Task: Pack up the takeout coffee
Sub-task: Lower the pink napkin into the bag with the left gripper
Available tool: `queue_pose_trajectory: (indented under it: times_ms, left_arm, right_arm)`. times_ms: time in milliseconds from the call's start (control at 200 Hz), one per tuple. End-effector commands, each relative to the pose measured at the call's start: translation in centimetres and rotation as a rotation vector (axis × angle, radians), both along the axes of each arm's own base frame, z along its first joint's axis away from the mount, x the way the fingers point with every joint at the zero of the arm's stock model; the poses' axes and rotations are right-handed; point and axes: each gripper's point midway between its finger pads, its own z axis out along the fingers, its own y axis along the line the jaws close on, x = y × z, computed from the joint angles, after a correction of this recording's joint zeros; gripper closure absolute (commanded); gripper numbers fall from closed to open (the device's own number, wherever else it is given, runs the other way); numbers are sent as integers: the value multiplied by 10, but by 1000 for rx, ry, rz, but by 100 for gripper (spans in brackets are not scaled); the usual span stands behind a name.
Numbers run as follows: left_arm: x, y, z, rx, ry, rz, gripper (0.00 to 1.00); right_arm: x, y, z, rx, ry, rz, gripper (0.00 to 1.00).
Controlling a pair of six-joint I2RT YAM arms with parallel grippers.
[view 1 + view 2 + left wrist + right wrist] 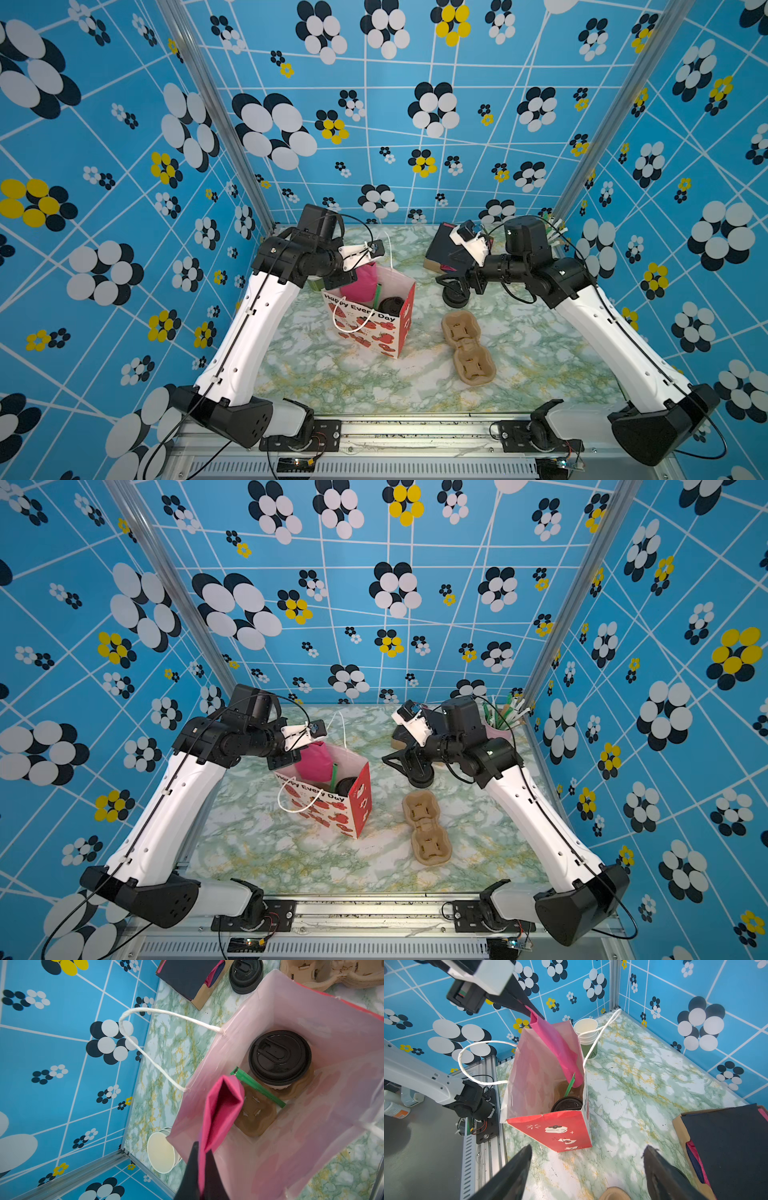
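The held end of the sheet is still above the bag's rim. I will next move my left gripper down into the red gift bag's opening [252, 1120] to let go of the pink tissue sheet [220, 1109] there.
The takeout coffee [279, 1057], a white cup with a black sip lid, stands upright inside the red gift bag [374, 332] in one pocket of a brown carrier [255, 1113]. In both top views only its lid [390, 305] [347, 787] shows over the bag's rim. A green straw [259, 1088] leans beside it. My left gripper [200, 1147] is shut on a pink tissue sheet [220, 1109] that hangs into the bag's mouth. To the right of the bag, my right gripper [588, 1148] stands open over the table with nothing between its fingers.
A stack of brown cup carriers [467, 347] lies right of the bag. Loose black lids [455, 297] sit under the right gripper, with a box of dark napkins [726, 1147] behind. Lidless cups [586, 1032] stand behind the bag. A pink cup of straws [498, 725] occupies the back right corner.
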Motion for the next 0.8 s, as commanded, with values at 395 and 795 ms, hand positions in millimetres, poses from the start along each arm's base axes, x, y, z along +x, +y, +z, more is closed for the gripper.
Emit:
queue_pose_trajectory:
  times_ms: [395, 795]
  left_arm:
    - [15, -3, -47, 13, 150, 35, 100]
    - [20, -7, -76, 27, 231, 48, 100]
  right_arm:
    - [-6, -5, -19, -44, 33, -5, 12]
    - [-5, -5, -26, -57, 45, -6, 12]
